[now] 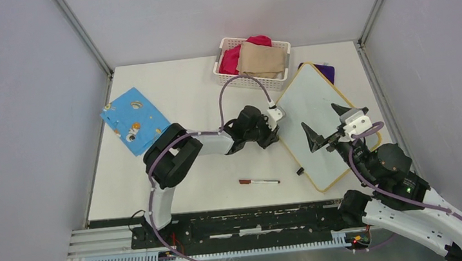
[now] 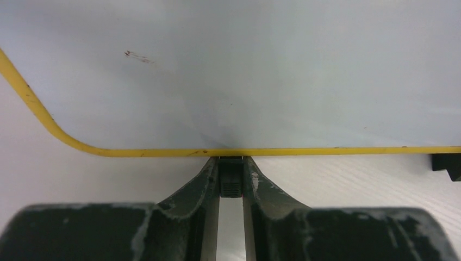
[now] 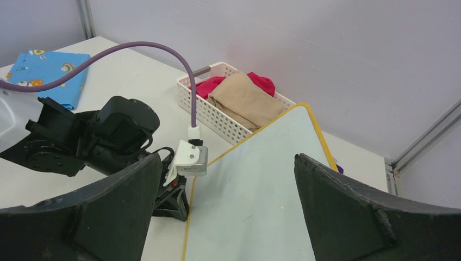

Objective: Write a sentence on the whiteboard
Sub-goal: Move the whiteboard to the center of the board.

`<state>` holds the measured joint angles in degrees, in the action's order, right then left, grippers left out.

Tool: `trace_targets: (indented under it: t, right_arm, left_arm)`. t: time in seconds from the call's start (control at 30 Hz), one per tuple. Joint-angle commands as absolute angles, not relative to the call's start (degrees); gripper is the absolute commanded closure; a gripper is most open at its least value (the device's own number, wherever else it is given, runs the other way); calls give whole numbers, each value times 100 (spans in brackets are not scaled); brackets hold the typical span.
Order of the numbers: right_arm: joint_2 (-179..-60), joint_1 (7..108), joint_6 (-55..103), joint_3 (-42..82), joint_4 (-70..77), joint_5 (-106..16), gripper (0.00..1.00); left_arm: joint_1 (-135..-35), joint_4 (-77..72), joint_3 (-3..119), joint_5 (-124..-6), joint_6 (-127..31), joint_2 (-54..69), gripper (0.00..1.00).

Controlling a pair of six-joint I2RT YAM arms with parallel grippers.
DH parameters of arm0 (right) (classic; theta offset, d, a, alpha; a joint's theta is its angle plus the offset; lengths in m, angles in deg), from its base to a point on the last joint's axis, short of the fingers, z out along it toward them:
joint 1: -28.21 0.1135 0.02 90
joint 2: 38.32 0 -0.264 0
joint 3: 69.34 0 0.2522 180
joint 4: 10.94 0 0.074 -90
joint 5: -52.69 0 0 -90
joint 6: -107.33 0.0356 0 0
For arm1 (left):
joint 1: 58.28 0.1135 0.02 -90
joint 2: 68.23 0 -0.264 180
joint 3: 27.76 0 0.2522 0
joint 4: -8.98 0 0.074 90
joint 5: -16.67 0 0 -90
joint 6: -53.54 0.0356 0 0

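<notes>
The left gripper swings over the bare tabletop, to its left in the top view, next and releases the whiteboard's foot, because the whiteboard point(image 1: 309, 93) lies angled.
The whiteboard point(image 1: 309, 93) with a yellow rim lies at an angle on the right half of the table. No red words show on it. The left wrist view shows only a faint red smudge point(image 2: 138, 56) on the board point(image 2: 272, 81). My left gripper point(image 1: 277, 133) is at the board's left edge, shut on a small black foot point(image 2: 231, 179) under the rim. My right gripper point(image 1: 319, 116) hovers wide open and empty above the board point(image 3: 261, 179). A marker point(image 1: 260, 181) lies on the table in front of the board, apart from both grippers.
A white basket point(image 1: 225, 73) with red and tan cloths stands at the back, touching the board's far corner. A purple cloth point(image 1: 325, 69) lies behind the board. A blue patterned cloth point(image 1: 135, 120) lies at the left. A small black piece point(image 1: 299, 171) sits by the board's near edge.
</notes>
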<state>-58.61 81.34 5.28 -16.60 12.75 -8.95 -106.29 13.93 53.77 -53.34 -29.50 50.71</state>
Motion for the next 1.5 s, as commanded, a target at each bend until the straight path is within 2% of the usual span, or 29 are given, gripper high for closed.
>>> trace_targets:
  t: [0.0,0.23,0.73,1.2,1.47]
  right_arm:
    - [-5768,8138,616,-1633,924,-848,3]
    - [-5766,8144,701,-1660,856,-891,3]
    - [-5818,8136,826,-1793,712,-927,3]
    - [-5949,8136,941,-1892,574,-824,3]
    - [-6013,8138,1080,-2013,485,-667,3]
  left_arm:
    - [-10547,1668,5031,-6483,-3125,4617,98]
    - [-10547,1789,4552,-7782,-3600,4218,98]
    - [-10547,1440,3707,-9756,-4475,3504,98]
    - [-10680,449,2930,-11282,-6214,2798,98]
    - [-10952,-516,3007,-12109,-7404,2621,98]
